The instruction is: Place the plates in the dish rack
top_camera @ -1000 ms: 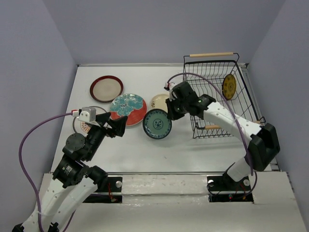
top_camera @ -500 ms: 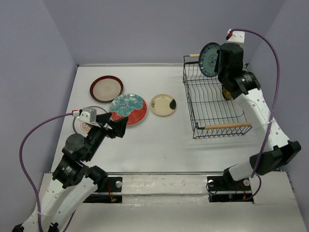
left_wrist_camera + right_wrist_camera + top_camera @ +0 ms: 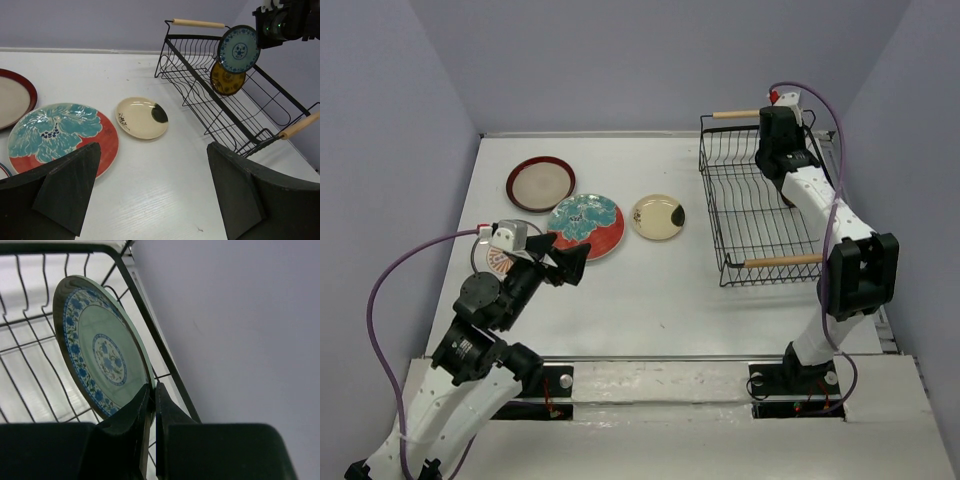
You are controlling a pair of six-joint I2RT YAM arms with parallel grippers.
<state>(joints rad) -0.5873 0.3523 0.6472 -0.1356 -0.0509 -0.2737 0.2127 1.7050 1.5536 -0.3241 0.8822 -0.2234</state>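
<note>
The blue plate is still hanging above the yellow plate standing there. My right gripper needs to lower the blue plate onto the rack wires beside the yellow plate next and let go of it.
My right gripper [image 3: 152, 387] is shut on the rim of the blue patterned plate [image 3: 100, 350] and holds it on edge over the far right of the black wire dish rack [image 3: 750, 215]. In the left wrist view the blue plate [image 3: 239, 49] hangs just above the yellow plate [image 3: 227, 80], which stands in the rack [image 3: 200, 90]. In the top view my right gripper [image 3: 775, 150] hides both plates. My left gripper [image 3: 560, 262] is open and empty above the table. The red-rimmed plate [image 3: 540, 183], floral plate [image 3: 586, 225] and cream plate [image 3: 657, 216] lie flat. The white-and-orange plate [image 3: 495, 260] is partly hidden.
The rack has a wooden handle at its near end [image 3: 782, 261] and one at its far end [image 3: 735, 114]. Grey walls close in the table on the left, back and right. The rack's right side [image 3: 150, 325] runs close to the right wall.
My right gripper lifted the blue plate off the table, carried it above the rack's far end, and now holds it lower, over the far right of the rack. My left arm barely moved.
</note>
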